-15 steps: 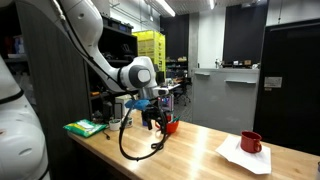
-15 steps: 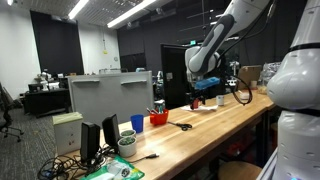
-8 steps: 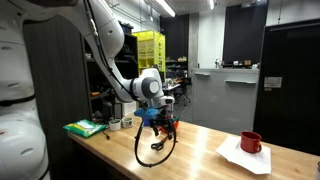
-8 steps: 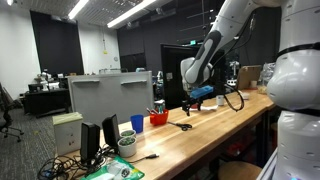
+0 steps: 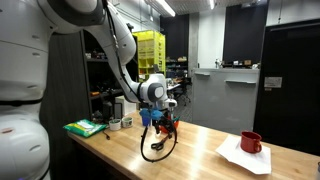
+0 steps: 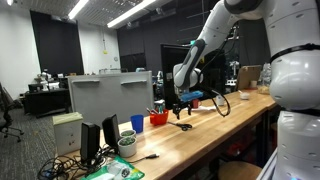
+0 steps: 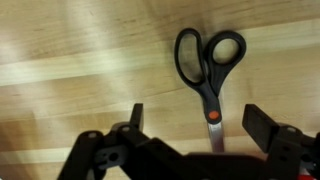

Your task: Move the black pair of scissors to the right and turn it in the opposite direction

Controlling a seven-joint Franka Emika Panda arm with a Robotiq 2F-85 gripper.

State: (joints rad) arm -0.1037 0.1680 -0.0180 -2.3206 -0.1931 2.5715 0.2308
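The scissors lie flat on the tabletop below my open gripper. I should lower it next until its fingers are on both sides of the scissors' orange pivot dot [image 6: 182, 125] [image 7: 213, 115], and close there.
The black pair of scissors [image 7: 208, 68] lies flat on the wooden table, loop handles up in the wrist view, blades running down between my fingers, with an orange pivot dot. My gripper [image 7: 198, 125] is open, one finger on each side of the blades, close above them. In an exterior view the gripper [image 6: 183, 108] hangs just above the scissors [image 6: 184, 125] next to a red bowl [image 6: 159, 119]. In an exterior view [image 5: 160, 124] the gripper is low over the table; the scissors show just beneath it.
A blue cup [image 6: 137, 124] and a pair of speakers [image 6: 110, 96] stand beside the red bowl. A red mug [image 5: 250, 142] sits on white paper [image 5: 245, 157]. A green item [image 5: 85, 127] lies at the table's end. My black cable [image 5: 153, 150] loops down to the table.
My arm has swung over and lowered, so the gripper now sits just above the scissors with the fingers straddling them. The scissors have not moved.
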